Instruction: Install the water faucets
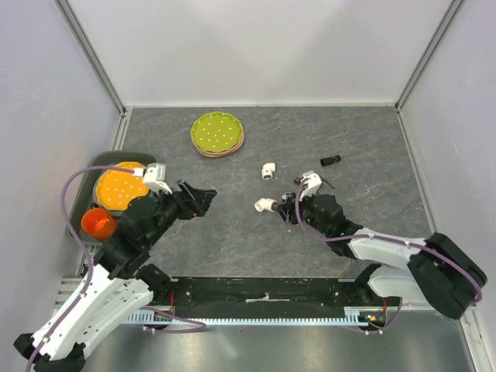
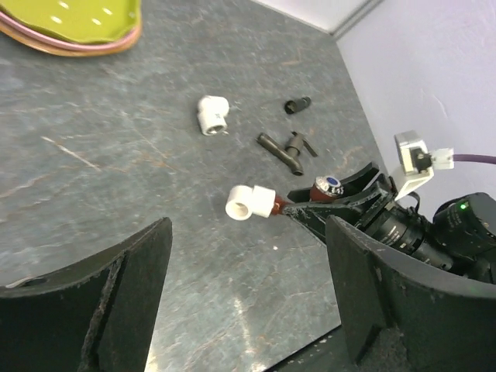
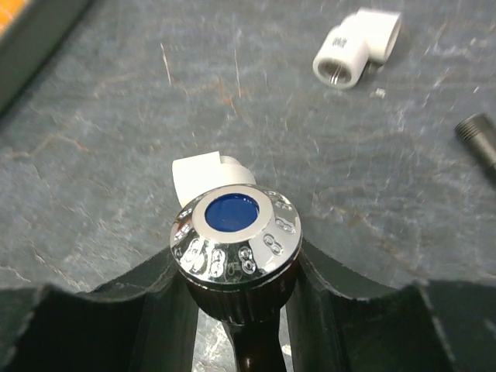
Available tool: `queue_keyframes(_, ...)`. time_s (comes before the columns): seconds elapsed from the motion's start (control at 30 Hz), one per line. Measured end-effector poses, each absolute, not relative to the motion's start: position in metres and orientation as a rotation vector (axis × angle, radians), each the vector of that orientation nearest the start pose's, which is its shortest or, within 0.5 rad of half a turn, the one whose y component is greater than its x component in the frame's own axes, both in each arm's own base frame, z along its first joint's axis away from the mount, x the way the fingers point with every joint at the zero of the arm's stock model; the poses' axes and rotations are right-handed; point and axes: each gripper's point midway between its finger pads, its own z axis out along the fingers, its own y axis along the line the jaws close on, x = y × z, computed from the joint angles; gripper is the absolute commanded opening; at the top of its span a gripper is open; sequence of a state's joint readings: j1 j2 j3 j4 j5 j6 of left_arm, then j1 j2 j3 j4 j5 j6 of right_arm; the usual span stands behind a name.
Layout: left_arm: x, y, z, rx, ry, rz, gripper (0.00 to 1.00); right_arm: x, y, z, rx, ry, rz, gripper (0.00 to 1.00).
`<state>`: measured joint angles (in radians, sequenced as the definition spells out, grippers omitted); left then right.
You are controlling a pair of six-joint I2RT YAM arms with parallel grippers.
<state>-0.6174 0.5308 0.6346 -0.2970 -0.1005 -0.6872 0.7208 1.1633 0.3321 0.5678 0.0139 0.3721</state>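
Note:
I will next carry the faucet to the left in the top view with my right gripper, then lower it and release it clear of other parts. The table below on that side is bare.
My right gripper [image 1: 291, 208] is shut on the reddish-brown faucet [image 2: 318, 191]. Its chrome handle with a blue dot [image 3: 235, 231] sits between the fingers. The faucet's end is in a white elbow fitting [image 1: 265, 204], low over the table; the fitting also shows in the left wrist view [image 2: 248, 203]. The dark grey faucet [image 2: 284, 147] lies on the table just beyond, partly hidden in the top view. My left gripper [image 1: 201, 198] is open and empty, left of the fitting, with bare table between its fingers [image 2: 364, 294].
A second white elbow [image 1: 269, 170] lies loose behind the held one. A short black cylinder [image 1: 331, 160] lies far right of it. A stack of plates, the top one green, stands at the back. An orange plate [image 1: 120, 188] and orange cup [image 1: 97, 222] sit at the left edge.

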Motion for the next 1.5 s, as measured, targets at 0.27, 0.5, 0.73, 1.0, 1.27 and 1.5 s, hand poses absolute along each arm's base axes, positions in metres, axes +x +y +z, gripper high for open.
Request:
queue_keyframes(0.27, 0.199, -0.107, 0.269, -0.151, 1.788, -0.600, 0.86, 0.263, 0.273, 0.079, -0.374, 1.950, 0.767, 0.03)
queue_keyframes(0.5, 0.187, -0.064, 0.276, -0.223, 1.674, -0.474, 0.86, 0.284, 0.329, 0.072, -0.384, 1.912, 0.824, 0.05)
queue_keyframes(0.73, 0.186, -0.040, 0.264, -0.276, 1.649, -0.371, 0.86, 0.302, 0.376, 0.044, -0.307, 1.876, 0.914, 0.39)
queue_keyframes(1.0, 0.187, -0.028, 0.265, -0.319, 1.625, -0.329, 0.86, 0.308, 0.390, 0.046, -0.270, 1.842, 0.933, 0.81)
queue_keyframes(1.27, 0.189, -0.028, 0.265, -0.322, 1.618, -0.335, 0.86, 0.313, 0.366, 0.061, -0.243, 1.865, 0.829, 0.98)
queue_keyframes(1.5, 0.187, -0.025, 0.267, -0.327, 1.592, -0.339, 0.86, 0.320, 0.330, 0.113, -0.185, 1.829, 0.733, 0.98)
